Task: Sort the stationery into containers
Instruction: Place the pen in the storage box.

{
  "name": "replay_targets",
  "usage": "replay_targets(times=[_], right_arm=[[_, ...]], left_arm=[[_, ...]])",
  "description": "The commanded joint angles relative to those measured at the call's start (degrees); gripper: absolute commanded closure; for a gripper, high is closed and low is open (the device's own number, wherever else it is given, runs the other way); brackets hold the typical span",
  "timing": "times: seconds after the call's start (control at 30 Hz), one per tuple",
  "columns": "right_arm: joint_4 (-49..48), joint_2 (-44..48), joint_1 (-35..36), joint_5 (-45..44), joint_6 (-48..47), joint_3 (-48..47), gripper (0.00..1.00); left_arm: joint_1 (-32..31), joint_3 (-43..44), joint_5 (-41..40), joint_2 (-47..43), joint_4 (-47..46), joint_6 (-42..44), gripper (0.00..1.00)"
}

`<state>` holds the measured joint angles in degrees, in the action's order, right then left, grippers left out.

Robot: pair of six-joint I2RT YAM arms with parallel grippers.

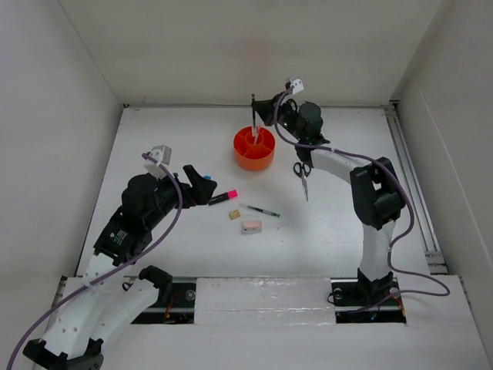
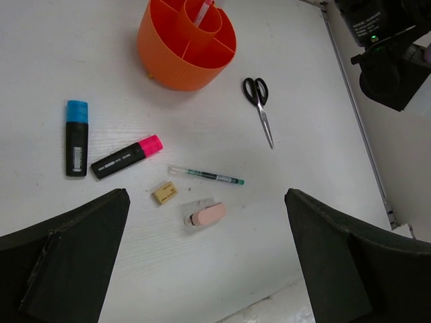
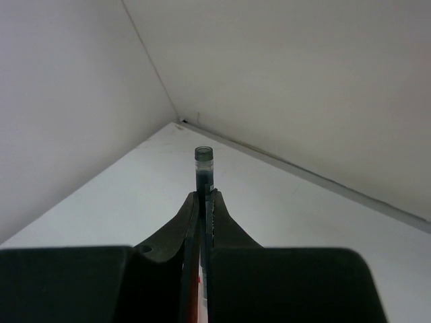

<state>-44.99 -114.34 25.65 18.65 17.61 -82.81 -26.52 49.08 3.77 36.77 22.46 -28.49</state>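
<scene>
I need to move my right gripper down toward the organiser's middle section next and release the pen beside the pink-white stick, because the dark pen (image 1: 253,117) hangs upright over the organiser.
The orange organiser (image 1: 254,148) stands at the back middle; it also shows in the left wrist view (image 2: 187,44). My right gripper (image 1: 259,112) is shut on a dark pen (image 1: 253,117) and holds it upright over the organiser; the pen's end (image 3: 203,165) sticks out past the fingertips (image 3: 195,202). My left gripper (image 1: 202,183) is open and empty, above the blue-capped highlighter (image 2: 77,138). On the table lie the pink-capped highlighter (image 2: 126,157), a slim pen (image 2: 205,175), a tan eraser (image 2: 164,192), a pink eraser (image 2: 205,215) and the scissors (image 2: 259,108).
A thin pink-white stick (image 2: 202,10) stands in the organiser's middle compartment. White walls close in the table on the left, back and right. A metal rail (image 1: 408,166) runs along the right edge.
</scene>
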Motion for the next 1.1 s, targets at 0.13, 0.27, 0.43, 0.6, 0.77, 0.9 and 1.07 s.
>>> replay_targets(times=[0.13, 0.27, 0.43, 0.6, 0.77, 0.9, 1.07], right_arm=[[-2.0, -2.9, -0.7, 1.5, 0.2, -2.4, 1.00], [-2.0, -4.0, -0.7, 1.5, 0.2, -3.0, 1.00], [-2.0, -5.6, -1.2, 1.5, 0.2, -4.1, 1.00], [-4.0, -6.2, -1.2, 2.9, 0.2, -1.8, 1.00], [-7.0, -5.1, -1.2, 4.1, 0.2, 1.9, 1.00], [-8.9, -4.6, -1.7, 4.6, 0.8, 5.4, 0.96], [-9.5, -4.0, -1.7, 5.2, 1.3, 7.2, 0.62]], left_arm=[[0.1, -0.6, 2.6, -0.6, -3.2, 1.2, 0.00], [0.1, -1.1, 3.9, -0.6, -3.7, 1.2, 0.00], [0.1, -1.1, 5.0, -0.6, -3.7, 1.2, 0.00], [0.1, -1.1, 5.0, -0.6, -3.7, 1.8, 0.00], [0.1, -1.1, 5.5, -0.6, -3.7, 1.8, 0.00], [0.1, -1.1, 5.0, -0.6, -3.7, 1.8, 0.00], [0.1, -1.1, 5.0, -0.6, -3.7, 1.8, 0.00]])
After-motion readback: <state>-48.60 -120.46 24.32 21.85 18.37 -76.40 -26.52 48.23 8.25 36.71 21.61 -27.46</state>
